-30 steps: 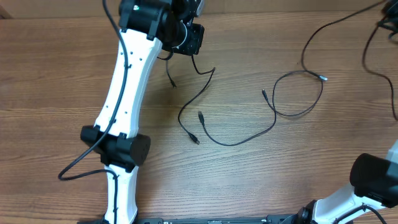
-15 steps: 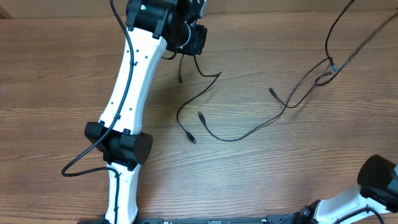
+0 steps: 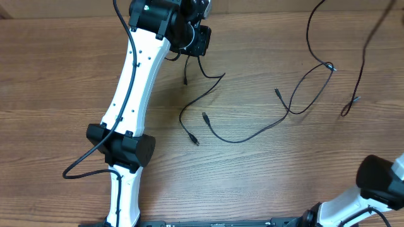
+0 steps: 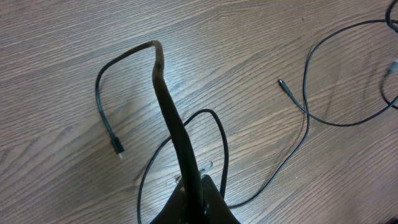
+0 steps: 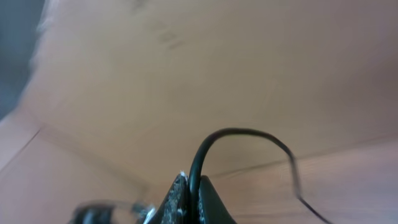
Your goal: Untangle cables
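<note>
I need to move my right gripper away from the second cable's loop next. Then I should lower it to release the cable on the bare tabletop to the right, as that is clear of the other cables.
Several thin black cables lie on the wooden table. My left gripper (image 3: pixel 192 45) (image 4: pixel 193 190) is shut on one cable (image 4: pixel 163 87) at the far left-centre. That cable hangs down to a plug (image 3: pixel 185 81), and its other run curves to a plug (image 3: pixel 197 142). A second cable (image 3: pixel 238 141) runs from a plug (image 3: pixel 204 115) into a loop (image 3: pixel 315 94) and ends at a plug (image 3: pixel 276 92). My right gripper (image 5: pixel 191 186) is shut on a cable (image 5: pixel 236 132) and is out of the overhead view. Lifted strands (image 3: pixel 361 69) hang at the far right.
The left arm (image 3: pixel 129 94) stretches up the left of the table from its base (image 3: pixel 120 148). The right arm's base (image 3: pixel 379 180) sits at the near right corner. A wall or board edge runs along the table's far side.
The right-hand cable has swung, and a free end now hangs at the far right; the second cable's loop has shifted right and narrowed. The left gripper has stayed almost still with its cable.
</note>
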